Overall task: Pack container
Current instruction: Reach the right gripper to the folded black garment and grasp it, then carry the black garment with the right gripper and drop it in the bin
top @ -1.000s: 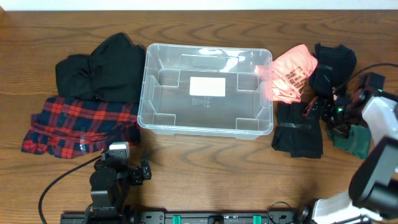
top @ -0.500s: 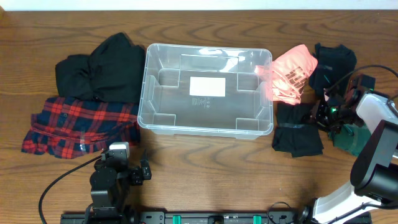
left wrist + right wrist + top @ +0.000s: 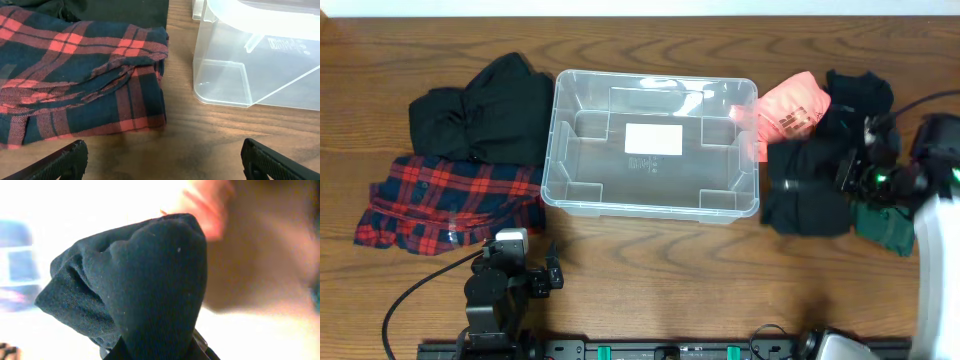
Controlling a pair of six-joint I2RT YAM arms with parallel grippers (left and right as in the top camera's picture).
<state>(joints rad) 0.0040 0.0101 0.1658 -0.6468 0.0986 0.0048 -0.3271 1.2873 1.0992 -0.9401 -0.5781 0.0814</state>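
Note:
My right gripper should swing past the white label to release the garment on the bin's bare bottom, as that lies to its left in the overhead view.
The container (image 3: 552, 150), a clear plastic bin with a white label on its bottom, stands mid-table with nothing in it; the left wrist view shows its near corner (image 3: 225, 85). To its right, my right gripper (image 3: 853, 176) is shut on a black garment (image 3: 808, 188), which bunches up out of the jaws (image 3: 145, 280) and hides the fingertips. My left gripper (image 3: 162, 164) stands open low at the front left, over bare wood. It holds nothing. Just beyond it lies a red and navy plaid shirt (image 3: 80, 75).
Left of the bin lie a black clothes pile (image 3: 485, 110) and the plaid shirt (image 3: 450, 200). Right of it are a pink garment (image 3: 790, 108), another black garment (image 3: 858, 95) and a dark green one (image 3: 885, 225). A cable runs off the table's right edge.
My right gripper has shut on the black garment and pulled it up and to the right, bunching it. The left arm has not moved.

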